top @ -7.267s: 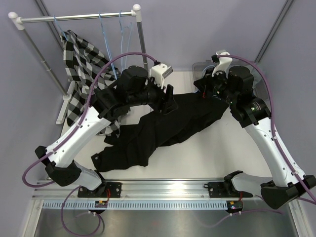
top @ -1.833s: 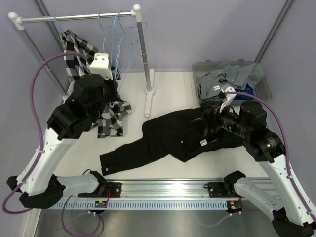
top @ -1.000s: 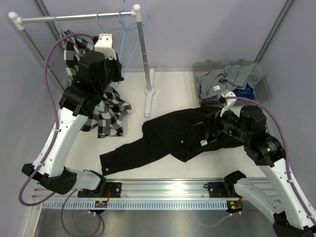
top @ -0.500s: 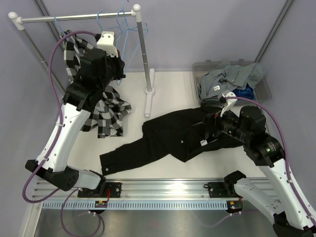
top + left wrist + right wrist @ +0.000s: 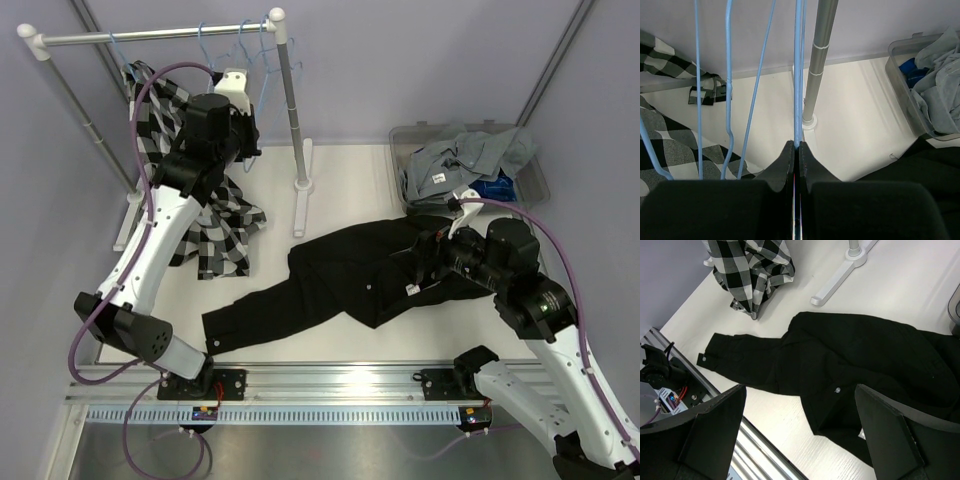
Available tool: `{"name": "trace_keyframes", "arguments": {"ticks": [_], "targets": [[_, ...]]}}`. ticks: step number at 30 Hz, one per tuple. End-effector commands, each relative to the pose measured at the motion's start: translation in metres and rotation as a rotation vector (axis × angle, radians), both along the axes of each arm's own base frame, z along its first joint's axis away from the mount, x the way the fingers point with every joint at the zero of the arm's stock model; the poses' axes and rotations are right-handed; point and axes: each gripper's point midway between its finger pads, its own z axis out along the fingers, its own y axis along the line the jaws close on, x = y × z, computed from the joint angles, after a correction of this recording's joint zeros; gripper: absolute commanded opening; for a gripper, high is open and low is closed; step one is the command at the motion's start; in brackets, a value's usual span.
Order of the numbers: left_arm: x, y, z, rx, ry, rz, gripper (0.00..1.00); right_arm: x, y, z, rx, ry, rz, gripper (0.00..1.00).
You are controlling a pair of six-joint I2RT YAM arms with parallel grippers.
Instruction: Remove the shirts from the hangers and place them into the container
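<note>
The right gripper moves down past the white tag next, then onto a fold of the black shirt (image 5: 350, 275) near the container (image 5: 540, 178).
A black shirt (image 5: 350, 275) lies spread flat on the table. My right gripper (image 5: 800, 387) hovers open above it with nothing between the fingers. At the left, a black-and-white checked shirt (image 5: 205, 215) hangs from the rail, its lower part bunched on the table. Several light-blue hangers (image 5: 250, 45) hang on the rail. My left gripper (image 5: 796, 145) is up among them, shut on the wire of one hanger (image 5: 798, 75). At the back right, the container (image 5: 540, 178) holds a grey shirt (image 5: 460, 160) and some blue fabric (image 5: 495, 187).
The silver rail (image 5: 150, 36) with white caps crosses the back left. Its upright post (image 5: 292, 110) stands on a white foot (image 5: 303, 190) just right of my left gripper. A metal track (image 5: 340, 385) runs along the near edge.
My left arm has swung left to the rail and closed on a hanger there. The right gripper has moved lower and opened, and the black shirt now lies differently.
</note>
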Motion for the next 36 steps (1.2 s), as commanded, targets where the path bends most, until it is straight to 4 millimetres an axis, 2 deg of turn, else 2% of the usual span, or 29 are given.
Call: {"name": "trace_keyframes", "arguments": {"ticks": [1,2,3,5,7,8,12,14,18,20,21,22,24,25,26,27,29,32,33,36], "targets": [[0.004,-0.006,0.011,-0.042,-0.05,-0.037,0.0,-0.003,-0.005,-0.003,0.0,0.01,-0.027,1.0],[0.003,-0.007,0.005,-0.048,-0.033,-0.04,0.0,-0.003,-0.005,-0.005,-0.003,0.015,-0.027,0.99],[-0.002,-0.006,0.008,-0.057,-0.037,-0.046,0.01,-0.002,-0.006,-0.007,-0.008,0.02,-0.036,0.99],[-0.01,-0.009,0.005,-0.072,-0.025,-0.066,0.21,0.0,-0.007,-0.013,-0.013,0.035,-0.054,0.99],[-0.023,-0.006,0.015,-0.088,-0.041,-0.072,0.4,0.005,-0.011,-0.019,-0.017,0.056,-0.097,1.0],[-0.028,-0.004,0.017,-0.09,-0.046,-0.072,0.57,0.008,-0.013,-0.021,-0.017,0.064,-0.118,0.99],[-0.049,0.008,0.031,-0.074,-0.074,-0.063,0.76,0.022,-0.027,-0.04,-0.024,0.108,-0.255,0.99],[-0.061,0.013,0.043,-0.081,-0.095,-0.061,0.79,0.026,-0.029,-0.042,0.002,0.116,-0.294,0.99],[-0.088,0.019,0.058,-0.099,-0.111,-0.079,0.86,0.043,-0.069,-0.065,-0.006,0.181,-0.609,0.99],[-0.103,0.024,0.061,-0.105,-0.123,-0.079,0.96,0.044,-0.081,-0.081,-0.033,0.249,-0.706,0.99],[-0.108,0.026,0.06,-0.103,-0.119,-0.079,0.99,0.047,-0.093,-0.085,-0.055,0.253,-0.782,1.0],[-0.111,0.027,0.051,-0.102,-0.101,-0.077,0.99,0.045,-0.097,-0.097,-0.077,0.304,-0.829,1.0],[-0.127,0.027,0.051,-0.115,-0.103,-0.106,0.99,0.046,-0.114,-0.104,-0.12,0.317,-0.936,0.99],[-0.132,0.027,0.048,-0.122,-0.096,-0.115,0.99,0.044,-0.119,-0.115,-0.149,0.36,-0.986,0.99],[-0.134,0.027,0.038,-0.12,-0.075,-0.118,0.99,0.046,-0.123,-0.118,-0.163,0.366,-1.02,0.99],[-0.144,0.027,0.041,-0.131,-0.09,-0.131,0.99,0.048,-0.127,-0.12,-0.175,0.369,-1.05,0.99],[-0.15,0.027,0.03,-0.133,-0.068,-0.139,0.99,0.055,-0.126,-0.134,-0.189,0.419,-1.073,0.99],[-0.161,0.03,0.026,-0.138,-0.064,-0.149,0.99,0.07,-0.134,-0.154,-0.166,0.502,-1.131,0.99],[-0.166,0.031,0.024,-0.139,-0.06,-0.149,0.99,0.083,-0.133,-0.162,-0.142,0.522,-1.13,1.0],[-0.173,0.031,0.018,-0.149,-0.051,-0.16,0.99,0.103,-0.129,-0.173,-0.109,0.547,-1.104,1.0]]}}
